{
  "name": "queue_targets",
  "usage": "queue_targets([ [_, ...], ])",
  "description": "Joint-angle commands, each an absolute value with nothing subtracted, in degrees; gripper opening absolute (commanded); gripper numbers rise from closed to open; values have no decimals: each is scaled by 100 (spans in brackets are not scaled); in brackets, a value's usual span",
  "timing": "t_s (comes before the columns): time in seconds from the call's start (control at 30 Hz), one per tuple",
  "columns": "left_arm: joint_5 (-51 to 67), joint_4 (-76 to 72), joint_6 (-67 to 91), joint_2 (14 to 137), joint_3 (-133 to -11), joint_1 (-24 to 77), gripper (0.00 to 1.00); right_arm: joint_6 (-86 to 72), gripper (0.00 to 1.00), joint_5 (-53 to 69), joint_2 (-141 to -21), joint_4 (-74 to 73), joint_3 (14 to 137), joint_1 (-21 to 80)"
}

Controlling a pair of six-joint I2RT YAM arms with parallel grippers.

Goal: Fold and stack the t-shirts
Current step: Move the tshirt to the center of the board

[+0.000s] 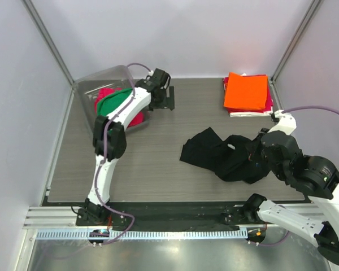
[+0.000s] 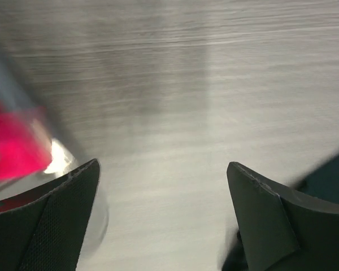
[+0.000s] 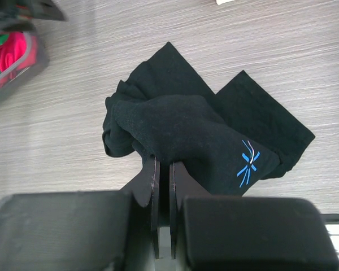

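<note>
My right gripper will draw toward the white side [image 1: 314, 134] and release the black t-shirt's fold, since that wall stands to its right in the top view.
A crumpled black t-shirt [image 1: 223, 155] with a small blue logo [image 3: 248, 163] lies on the table right of the middle. My right gripper [image 3: 164, 164] is shut on a fold of the black t-shirt [image 3: 175, 127] at its near edge; in the top view it [image 1: 259, 153] sits over the shirt's right side. A folded stack with an orange t-shirt [image 1: 247, 91] on top lies at the far right. My left gripper [image 2: 164, 180] is open and empty, low over bare table beside the bin; in the top view it [image 1: 168, 97] is at the far left-centre.
A clear plastic bin [image 1: 101, 84] at the far left holds green [image 1: 113, 101] and pink-red shirts [image 1: 137, 117]; it also shows in the right wrist view [image 3: 14, 68]. White walls enclose the table. A metal rail [image 1: 169, 231] runs along the near edge.
</note>
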State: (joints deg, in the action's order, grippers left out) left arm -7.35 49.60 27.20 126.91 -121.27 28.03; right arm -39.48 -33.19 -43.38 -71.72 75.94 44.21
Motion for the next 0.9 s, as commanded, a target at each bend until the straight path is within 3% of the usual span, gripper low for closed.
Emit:
queue_targets([
  [0.0,-377,5078,3076,13584,-12576,2452,94,-4131,1,-3358,-4228,-7013,7857,4438],
  [0.13,-1027,6343,3269,13948,-12877,2154,93,-4157,1,-3366,-4201,-7058,7779,4438],
  [0.3,-1371,5513,3340,12755,-10658,1356,94,-4402,1,-3620,-4219,-7180,7682,4430],
  [0.5,-1723,5423,3261,11761,-9713,1160,94,-6625,2,-5071,-3763,-8640,7445,4430],
  [0.57,-1723,5318,3313,11532,-9476,1291,94,-6793,19,-5010,-3351,-8596,7200,4438],
  [0.6,-1679,5152,3305,11366,-9431,1536,93,-6829,51,-4975,-3236,-8570,7137,4438],
  [0.7,-1223,4809,3173,11355,-9605,2264,93,-6891,90,-4870,-3111,-8534,7023,4430],
  [0.87,-511,4570,3059,12118,-10772,3207,90,-6759,95,-4886,-3199,-8648,7277,4438],
])
